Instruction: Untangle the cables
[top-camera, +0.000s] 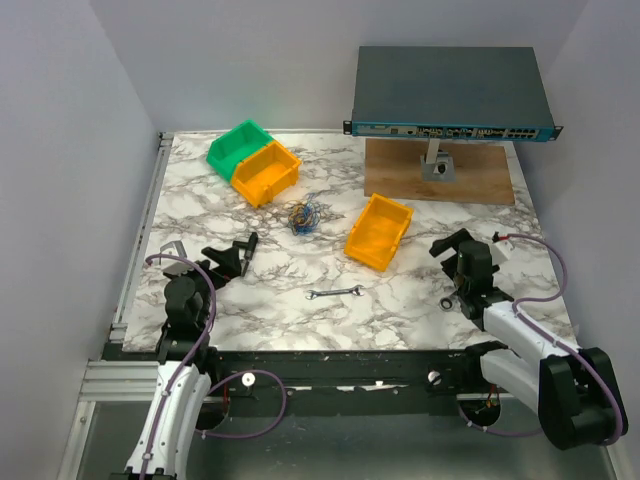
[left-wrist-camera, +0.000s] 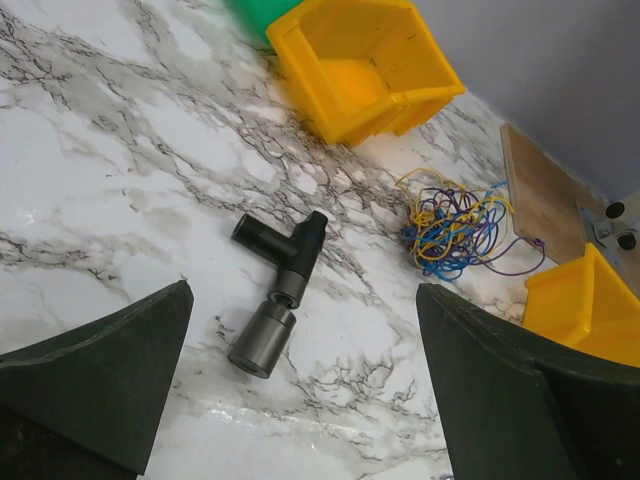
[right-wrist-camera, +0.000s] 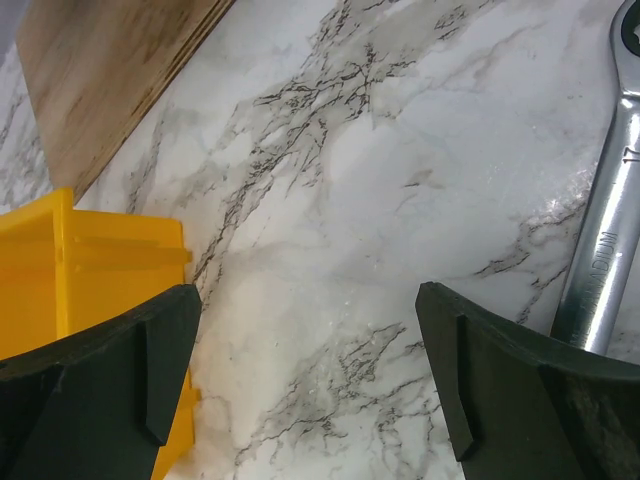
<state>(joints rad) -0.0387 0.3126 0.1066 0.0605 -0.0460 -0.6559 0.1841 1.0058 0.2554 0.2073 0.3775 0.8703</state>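
The left gripper goes outward past the black T-shaped tool next, since the clump lies beyond it. It then goes down to the clump's yellow cable.
The cables lie in one small tangled clump of blue, yellow and dark thin wires in the middle of the marble table. The left wrist view shows the cables ahead and to the right of my left gripper. That left gripper hovers over the near left of the table, open and holding nothing. My right gripper is at the near right, well clear of the clump. Its jaws also stand wide apart in the right wrist view, with only bare marble between them.
A black T-shaped tool lies just ahead of the left fingers. Green and yellow bins stand at the back left, and another yellow bin right of the clump. A silver wrench lies near the front. A network switch stands on a wooden board.
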